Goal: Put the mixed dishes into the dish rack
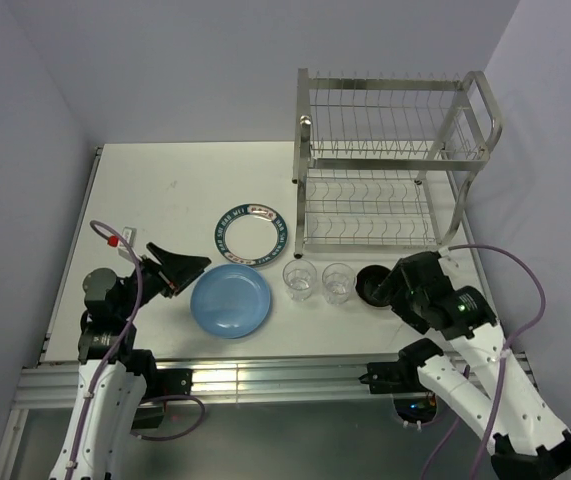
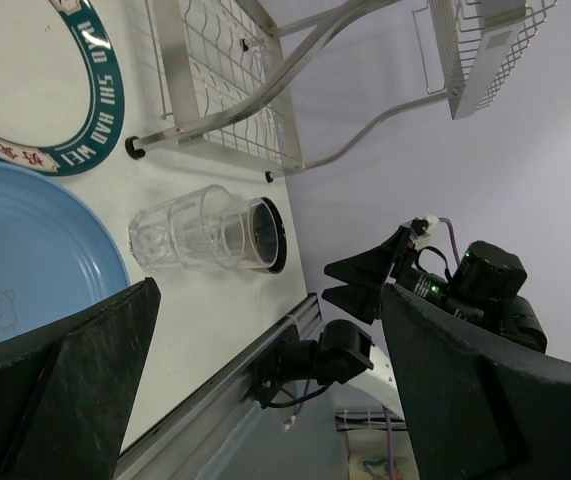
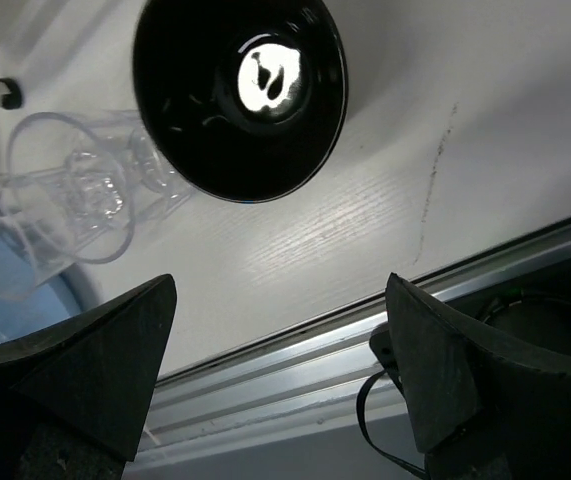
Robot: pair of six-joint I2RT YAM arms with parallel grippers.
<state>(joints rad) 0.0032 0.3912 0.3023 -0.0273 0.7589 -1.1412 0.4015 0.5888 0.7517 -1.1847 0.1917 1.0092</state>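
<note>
The robot's right gripper will next reach down and outward onto the rim of the small black bowl (image 3: 240, 90) opposite the glasses, where the tabletop is bare.
The tall silver wire dish rack (image 1: 390, 160) stands at the back right. In front of it lie the white plate with a teal lettered rim (image 1: 227, 222), the light-blue plate (image 1: 231, 300), two clear glasses (image 1: 299, 280) (image 1: 339, 282) and the small black bowl (image 1: 369, 280). My left gripper (image 1: 193, 277) hangs open just left of the blue plate (image 2: 25, 250), holding nothing. My right gripper (image 1: 383, 288) is open beside the bowl (image 3: 240, 90), which lies ahead of its fingers and not between them. In the right wrist view the glasses (image 3: 65, 190) appear left of the bowl.
The table's aluminium front rail (image 3: 365, 360) runs right under the right gripper (image 3: 280, 285). The rack's foot (image 2: 135, 150) stands near the lettered plate. Grey walls close in behind and at both sides. Purple cables loop from both arms.
</note>
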